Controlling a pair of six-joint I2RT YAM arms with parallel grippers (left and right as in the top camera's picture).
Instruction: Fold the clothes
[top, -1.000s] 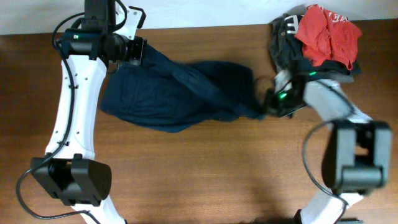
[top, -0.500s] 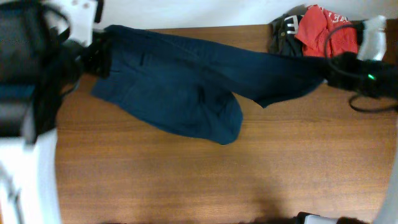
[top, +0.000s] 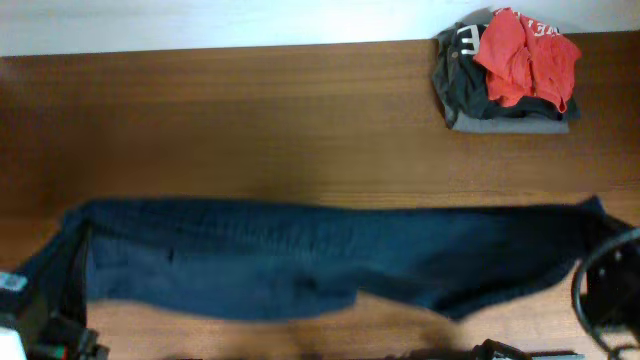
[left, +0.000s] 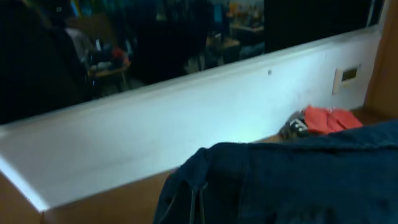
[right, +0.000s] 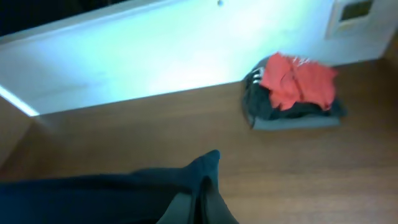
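Note:
The shorts' end goes outward and down with my left gripper next, for release. Bare tabletop by the wall (top: 226, 64), with room for the shorts (top: 300, 265), lies outward and below.
The dark navy shorts (top: 300, 265) are stretched taut from left to right across the front of the table, held up at both ends. My left gripper (top: 60, 330) is at the front left corner, shut on the shorts' left end, which shows at the lower right of the left wrist view (left: 298, 180). My right gripper (top: 605, 290) is at the front right, shut on the shorts' right end; in the right wrist view the fingers (right: 202, 208) pinch a corner of the fabric (right: 124, 193).
A pile of folded dark grey and black garments (top: 470, 95) with a red garment (top: 525, 55) on top sits at the back right corner. It also shows in the right wrist view (right: 292, 93) and the left wrist view (left: 323, 121). A white wall runs behind the table.
Both arms have pulled the shorts from the back of the table toward the front edge and apart. The fabric went from bunched to a long stretched band.

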